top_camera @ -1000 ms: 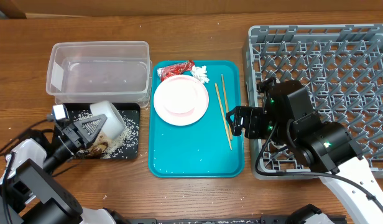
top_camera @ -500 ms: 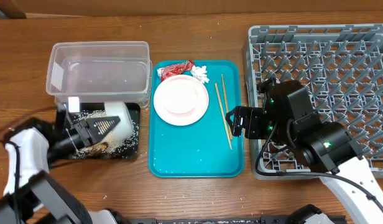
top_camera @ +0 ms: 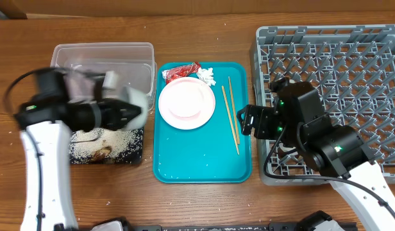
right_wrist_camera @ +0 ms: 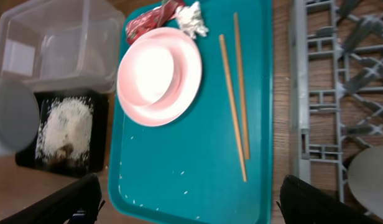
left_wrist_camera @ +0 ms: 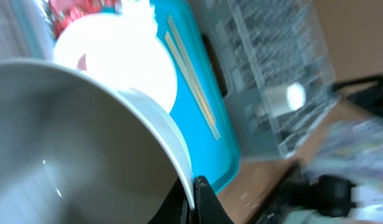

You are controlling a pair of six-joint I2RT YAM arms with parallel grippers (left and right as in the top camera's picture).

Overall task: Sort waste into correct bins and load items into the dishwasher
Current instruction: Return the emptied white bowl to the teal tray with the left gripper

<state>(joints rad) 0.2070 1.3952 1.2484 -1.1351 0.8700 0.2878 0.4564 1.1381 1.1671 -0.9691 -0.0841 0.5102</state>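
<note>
The tilted bowl is empty inside, so next the left gripper needs to swing it level over the teal tray and lower it onto the empty near part (top_camera: 198,153).
My left gripper (top_camera: 125,110) is shut on the rim of the white bowl (top_camera: 138,106), held tilted above the black tray (top_camera: 74,153), which holds rice and brown scraps (top_camera: 111,141). In the left wrist view the jaws (left_wrist_camera: 193,198) pinch the bowl's rim (left_wrist_camera: 86,137). The pink-white plate (top_camera: 186,102), red wrapper (top_camera: 180,70), tissue (top_camera: 206,75) and two chopsticks (top_camera: 231,115) lie on the teal tray (top_camera: 204,160). My right gripper (top_camera: 244,122) is open and empty by the tray's right edge, its fingers wide apart (right_wrist_camera: 191,205). The clear tub (top_camera: 101,67) is empty.
The grey dish rack (top_camera: 338,64) fills the right side, partly under my right arm. A small white cup (left_wrist_camera: 295,94) stands in it, and a pale round thing (right_wrist_camera: 369,180) shows there in the right wrist view. A few rice grains lie on the teal tray.
My left arm has lifted the bowl off the black tray and swung it up and to the right, towards the teal tray. My right gripper shifted slightly right.
</note>
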